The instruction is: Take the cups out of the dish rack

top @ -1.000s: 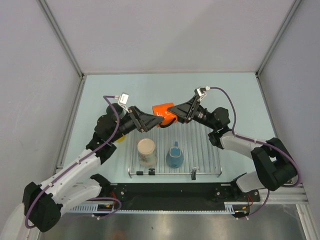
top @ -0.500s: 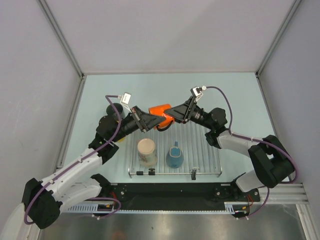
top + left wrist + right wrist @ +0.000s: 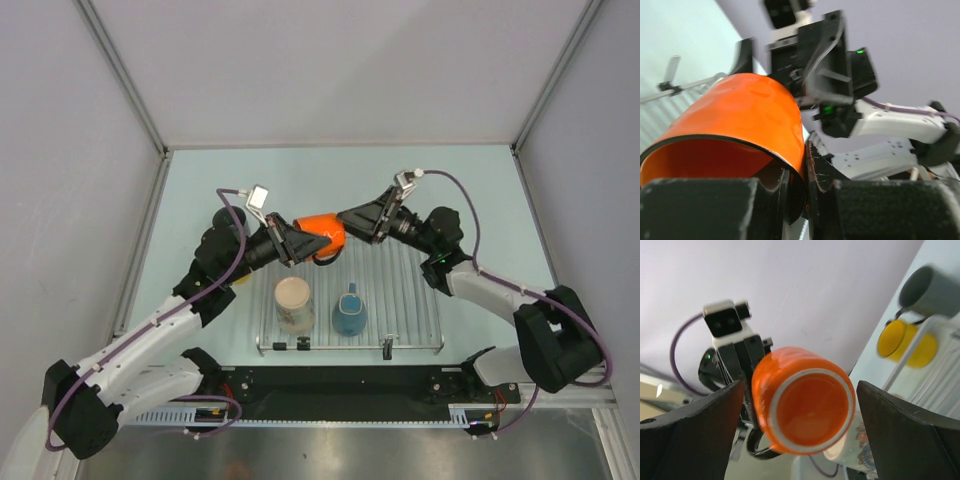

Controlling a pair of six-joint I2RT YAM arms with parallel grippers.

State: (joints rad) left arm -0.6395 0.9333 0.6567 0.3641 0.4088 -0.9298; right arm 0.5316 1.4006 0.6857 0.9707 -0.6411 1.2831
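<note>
The left gripper needs to swing left in the top view next, tip downward and lower to release the cup on the tabletop by the wall (image 3: pixel 181 252), since that spot is bare.
An orange cup (image 3: pixel 322 236) hangs on its side above the far edge of the dish rack (image 3: pixel 405 300), between both arms. My left gripper (image 3: pixel 298 243) is shut on its rim wall, one finger inside and one outside (image 3: pixel 802 185). The cup's base faces my right gripper (image 3: pixel 347 218), whose fingers (image 3: pixel 690 435) stand open, clear of the cup (image 3: pixel 805 405) on both sides. A cream cup (image 3: pixel 293 303) and a blue cup (image 3: pixel 348 312) stand on the rack. A yellow cup (image 3: pixel 907 342) and a dark grey cup (image 3: pixel 930 290) sit on the table left of the rack.
The dark grey cup (image 3: pixel 228 218) lies close behind my left forearm. Grey walls close in the table on the left, right and far sides. The arms' base rail (image 3: pixel 340 385) runs along the near edge, just in front of the rack.
My left gripper closed on the orange cup's rim. The right gripper then opened off the cup and drew back a little to the right; the cup shifted slightly left.
</note>
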